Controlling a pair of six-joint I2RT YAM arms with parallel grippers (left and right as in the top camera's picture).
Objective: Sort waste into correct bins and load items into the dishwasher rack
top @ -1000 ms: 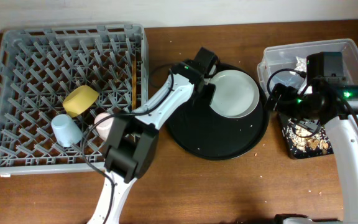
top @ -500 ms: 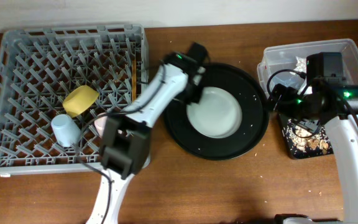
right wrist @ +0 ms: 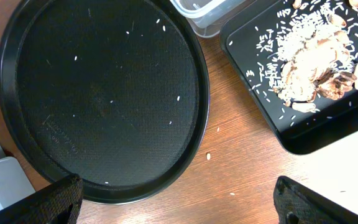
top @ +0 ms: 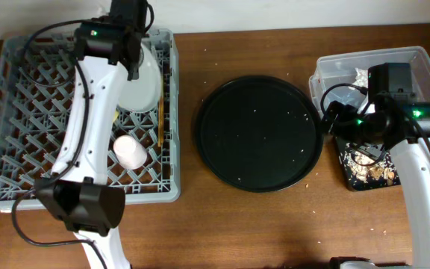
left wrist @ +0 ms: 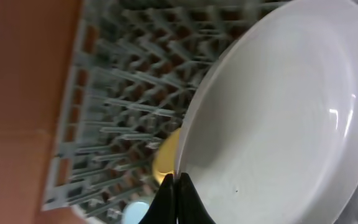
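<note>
I need to lower the plate with my left gripper next, turn it upright because it hangs tilted, and let go of its rim. The slots of the rack (top: 36, 112) beside the chopsticks are below the plate.
My left gripper (left wrist: 178, 177) is shut on the rim of the round white plate (left wrist: 278, 118). It holds the plate tilted over the back right part of the grey dishwasher rack (top: 36, 112). Seen from overhead, the plate (top: 140, 82) hangs under the left wrist. The pink cup (top: 129, 149) and the chopsticks (top: 159, 112) lie in the rack. Past the plate's edge, the left wrist view shows the yellow bowl (left wrist: 166, 158) and the light-blue cup (left wrist: 135, 213). My right gripper (right wrist: 182, 211) stands open above the table between the round tray and the bins.
The large round black tray (top: 260, 134) holds only a few grains. At the right stand the clear tub (top: 416, 63) and the shallow black tray (right wrist: 303, 124) with beige food bits (right wrist: 316, 56). Loose grains lie on the wood (right wrist: 207, 155).
My left gripper closed on the plate, lifted it off the round black tray and carried it left over the rack. The right arm has not moved.
</note>
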